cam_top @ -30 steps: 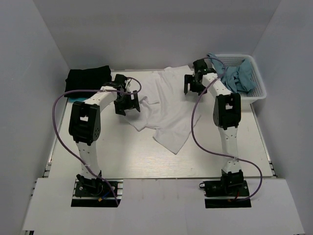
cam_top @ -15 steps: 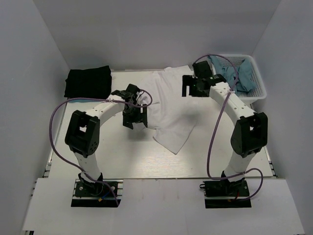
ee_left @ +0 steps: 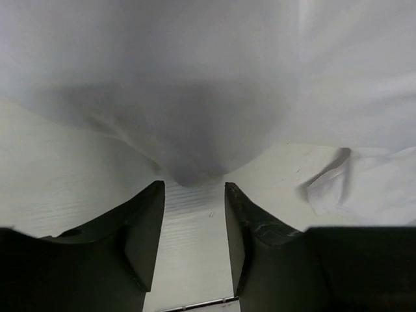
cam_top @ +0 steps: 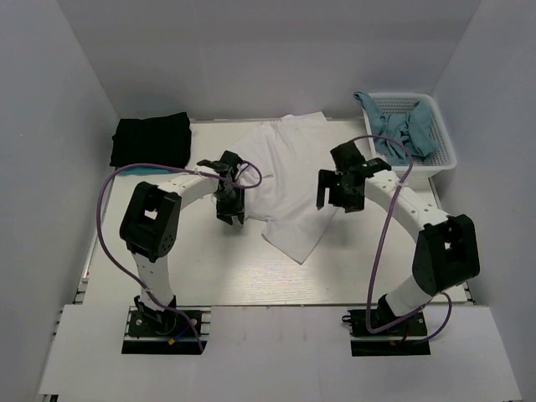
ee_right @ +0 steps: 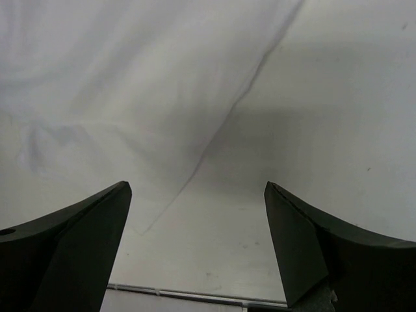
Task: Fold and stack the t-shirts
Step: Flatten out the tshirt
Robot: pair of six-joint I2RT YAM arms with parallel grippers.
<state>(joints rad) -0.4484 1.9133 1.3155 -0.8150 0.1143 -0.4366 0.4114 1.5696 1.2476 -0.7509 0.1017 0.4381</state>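
The white t-shirt's near flap sticks out toward my base, so my open right gripper should go back, down and left in the top view onto the flap's edge.
A white t-shirt (cam_top: 289, 167) lies spread and rumpled in the middle of the table. A black t-shirt (cam_top: 151, 140) sits folded at the back left. My left gripper (cam_top: 228, 209) is low at the white shirt's left edge. In the left wrist view it (ee_left: 194, 187) is part open, and a rounded fold of the white t-shirt (ee_left: 195, 97) reaches its fingertips without being pinched. My right gripper (cam_top: 337, 199) hangs over the shirt's right edge. In the right wrist view it (ee_right: 195, 188) is wide open, with the white t-shirt (ee_right: 97, 78) ahead to the left.
A white plastic basket (cam_top: 442, 151) stands at the back right, with a teal-blue cloth (cam_top: 402, 130) hanging out of it. Grey walls close in the table on the left, back and right. Purple cables loop from both arms.
My left gripper has moved nearer and lower along the shirt's left edge, and its jaws have narrowed. My right arm has swung from beside the basket to the shirt's right edge.
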